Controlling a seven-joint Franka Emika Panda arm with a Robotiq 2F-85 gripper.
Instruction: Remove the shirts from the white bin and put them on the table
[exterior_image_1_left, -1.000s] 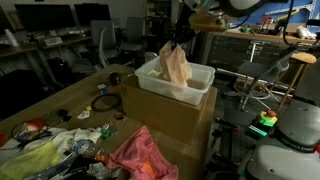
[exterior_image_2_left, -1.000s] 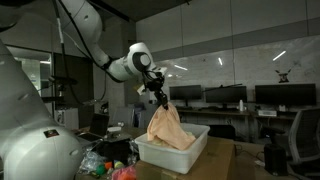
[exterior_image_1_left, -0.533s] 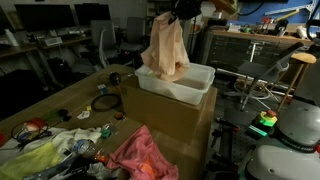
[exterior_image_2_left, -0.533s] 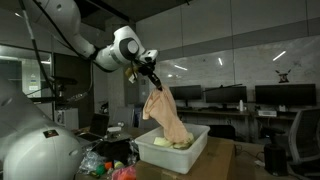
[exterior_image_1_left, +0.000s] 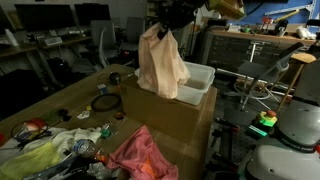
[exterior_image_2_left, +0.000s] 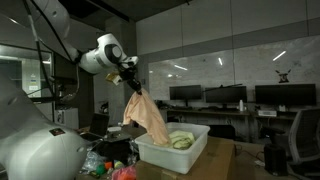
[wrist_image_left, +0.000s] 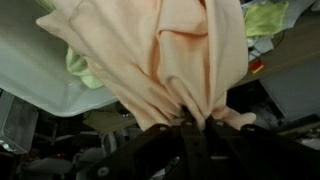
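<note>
The peach shirt is hanging over the bin's rim, so my gripper should next move down and away from the bin (exterior_image_1_left: 200, 78) toward the pink shirt on the tabletop and let go.
My gripper (exterior_image_1_left: 160, 24) is shut on a peach shirt (exterior_image_1_left: 160, 62) and holds it in the air, hanging over the near rim of the white bin (exterior_image_1_left: 200, 78). It shows the same way in an exterior view: gripper (exterior_image_2_left: 130, 82), shirt (exterior_image_2_left: 148, 116), bin (exterior_image_2_left: 170, 152). A light green shirt (exterior_image_2_left: 181, 139) still lies in the bin. In the wrist view the peach shirt (wrist_image_left: 160, 55) fills the frame, pinched in my jaws (wrist_image_left: 190, 125), with green cloth (wrist_image_left: 82, 68) in the bin beneath.
The bin sits on a cardboard box (exterior_image_1_left: 175, 118) on the table (exterior_image_1_left: 60, 105). A pink shirt (exterior_image_1_left: 140, 153), a yellow-green cloth (exterior_image_1_left: 40, 157) and small clutter lie on the table. Desks, monitors and chairs stand behind.
My gripper has lifted the peach shirt up out of the bin and carried it sideways toward the table side. The shirt now hangs past the bin's rim.
</note>
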